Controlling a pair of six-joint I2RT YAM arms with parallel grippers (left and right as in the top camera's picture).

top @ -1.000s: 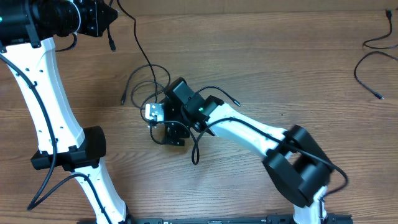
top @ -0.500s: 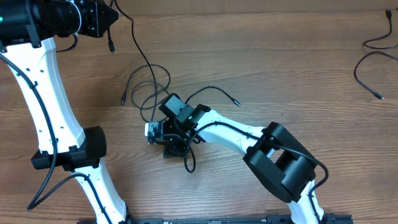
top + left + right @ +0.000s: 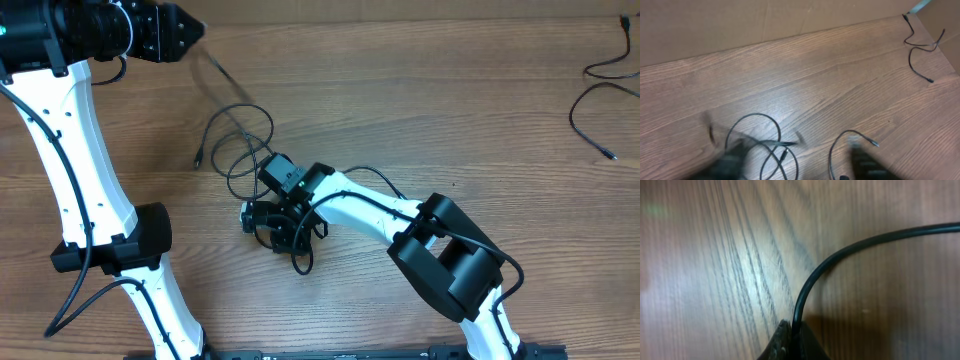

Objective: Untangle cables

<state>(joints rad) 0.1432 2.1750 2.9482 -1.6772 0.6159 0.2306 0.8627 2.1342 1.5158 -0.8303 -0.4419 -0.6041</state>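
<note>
The cable held in my right gripper lies at the lower edge of the crossed loops, so my right gripper should next lift it up and outward over the loops and let go of it.
Thin black cables (image 3: 243,138) lie in loose crossed loops on the wooden table (image 3: 420,110). My right gripper (image 3: 256,216) sits low at the lower edge of the loops, shut on one cable. In the right wrist view that cable (image 3: 840,254) curves away from between the closed fingertips (image 3: 785,342). My left gripper (image 3: 196,28) hangs high at the far left, open and holding nothing. A blurred cable strand (image 3: 225,78) trails below it. The left wrist view shows the loops (image 3: 762,145) between its blurred fingers (image 3: 725,162), and a plug end (image 3: 872,144).
Another black cable (image 3: 600,95) lies apart at the far right edge of the table, also visible in the left wrist view (image 3: 917,47). A brown cardboard wall (image 3: 740,25) runs along the back. The left arm's white links (image 3: 80,150) stand at the left.
My left gripper has opened and let go of the cable it held up; that strand is dropping. My right gripper moved down and to the front and shut on a cable.
</note>
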